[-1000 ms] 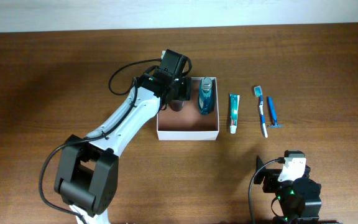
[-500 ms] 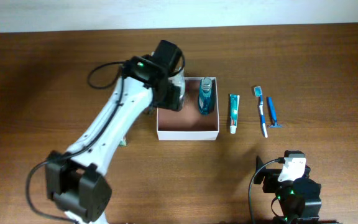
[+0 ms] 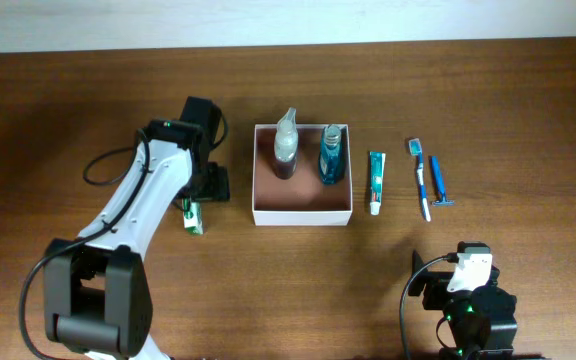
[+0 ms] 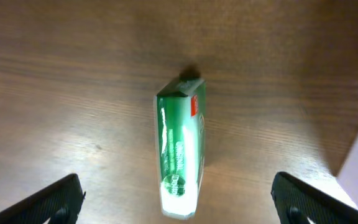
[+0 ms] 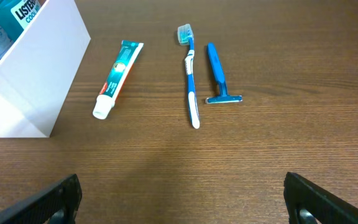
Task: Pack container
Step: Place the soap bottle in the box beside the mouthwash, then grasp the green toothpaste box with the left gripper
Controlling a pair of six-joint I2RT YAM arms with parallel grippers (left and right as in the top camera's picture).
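Observation:
My left gripper should move down next and close across the narrow width of the green and white box [image 3: 194, 216] [image 4: 180, 155], which is below it and lined up between its open fingers.
The container [image 3: 303, 216] is a square white-walled box with a pinkish-brown inside; its white wall also shows in the right wrist view [image 5: 36, 81]. In it stand a clear bottle with dark contents [image 3: 286, 146] and a teal mouthwash bottle [image 3: 332, 153]. A green and white box [image 3: 194, 216] lies on the table left of the container, and it fills the middle of the left wrist view [image 4: 180, 149]. My left gripper [image 4: 179, 208] is open and empty above it. A toothpaste tube [image 3: 376, 181], a toothbrush [image 3: 421, 178] and a blue razor [image 3: 438, 180] lie right of the container. My right gripper [image 5: 182, 205] is open and empty.
The toothpaste [image 5: 117, 78], toothbrush [image 5: 190, 78] and razor [image 5: 219, 73] lie in a row ahead of my right gripper. The right arm [image 3: 468, 300] rests near the table's front edge. A pale wall runs along the far edge of the wooden table.
My left gripper has let go of the clear bottle, now standing in the container, and has moved left out of the container to above the green box. The right arm has not moved.

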